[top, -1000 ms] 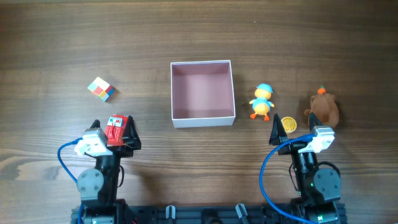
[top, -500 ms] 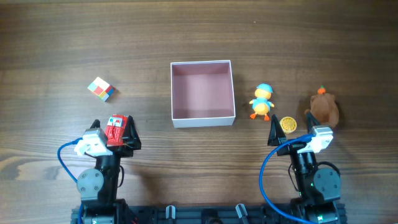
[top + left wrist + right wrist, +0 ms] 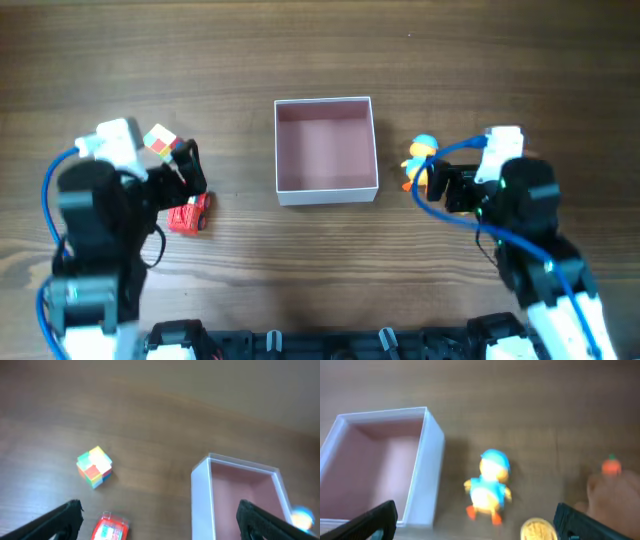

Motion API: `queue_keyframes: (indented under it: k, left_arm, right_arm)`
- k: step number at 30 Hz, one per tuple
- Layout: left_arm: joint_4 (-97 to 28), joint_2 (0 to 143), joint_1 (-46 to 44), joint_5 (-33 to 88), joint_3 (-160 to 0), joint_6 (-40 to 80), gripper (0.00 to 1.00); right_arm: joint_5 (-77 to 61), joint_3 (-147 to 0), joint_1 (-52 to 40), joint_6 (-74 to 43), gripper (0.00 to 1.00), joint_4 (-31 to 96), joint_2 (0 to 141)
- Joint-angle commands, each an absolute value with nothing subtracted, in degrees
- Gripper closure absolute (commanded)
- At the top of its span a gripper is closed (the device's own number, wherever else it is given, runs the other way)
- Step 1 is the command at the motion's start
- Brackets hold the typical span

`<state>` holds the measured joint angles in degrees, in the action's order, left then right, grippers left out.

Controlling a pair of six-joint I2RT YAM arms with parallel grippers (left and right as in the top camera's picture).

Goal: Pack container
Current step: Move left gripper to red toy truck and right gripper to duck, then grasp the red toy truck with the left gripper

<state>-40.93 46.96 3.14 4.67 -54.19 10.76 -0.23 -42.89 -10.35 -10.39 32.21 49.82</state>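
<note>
The left gripper moves down onto the red toy car [image 3: 189, 215] [image 3: 110, 527] next, shifting until the car's body is centred between my fingers.
The container [image 3: 326, 192], a square white box with a dusty pink inside, stands at mid-table and holds nothing. It also shows in the left wrist view [image 3: 200, 500] and the right wrist view [image 3: 429, 460]. My left gripper [image 3: 188, 168] is open and empty, raised above a red toy car [image 3: 188, 214] and next to a multicoloured cube [image 3: 159, 139]. My right gripper [image 3: 436, 185] is open and empty, raised over a yellow duck with a blue cap [image 3: 421, 155]. In the right wrist view the duck [image 3: 488, 487] lies between the open fingers [image 3: 475, 522].
The left wrist view shows the cube [image 3: 94, 466] and the red car [image 3: 111, 528] left of the container. The right wrist view shows a gold coin [image 3: 538, 530] and a brown toy with an orange top [image 3: 615, 491] right of the duck.
Both arms have risen from the near edge and reached forward. The left gripper now hangs over the car and cube, the right over the duck, hiding the coin and brown toy from overhead.
</note>
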Motion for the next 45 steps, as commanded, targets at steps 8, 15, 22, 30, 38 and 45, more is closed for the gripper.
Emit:
queue_keyframes:
  k: [8, 15, 22, 30, 38, 45]
  left_arm:
    - [-56.0, 76.7, 3.5, 4.6, -58.7, 8.9, 0.00]
    - [-59.9, 80.7, 3.5, -1.2, -58.5, 6.1, 0.00]
    - [-59.6, 87.4, 3.5, -1.2, -57.0, 3.2, 0.00]
    - [-57.0, 92.4, 3.5, -1.2, -57.0, 3.2, 0.25]
    - [-57.5, 92.4, 3.5, -1.2, -57.0, 3.2, 0.42]
    - [-56.1, 92.6, 3.5, -1.5, -57.0, 3.2, 0.34]
  right_arm:
    - [-3.9, -49.2, -10.4, -15.4, 0.00, 46.5, 67.8]
    - [-1.1, -49.2, -10.4, -16.7, 0.00, 47.6, 67.9]
    - [-1.1, -49.2, -10.4, -16.7, 0.00, 48.1, 67.9]
    - [-1.1, -49.2, -10.4, -16.5, 0.00, 48.7, 67.9]
    - [-0.9, -49.2, -10.4, -16.5, 0.00, 48.9, 67.9]
    - [-0.9, -49.2, -10.4, -16.5, 0.00, 50.3, 67.9]
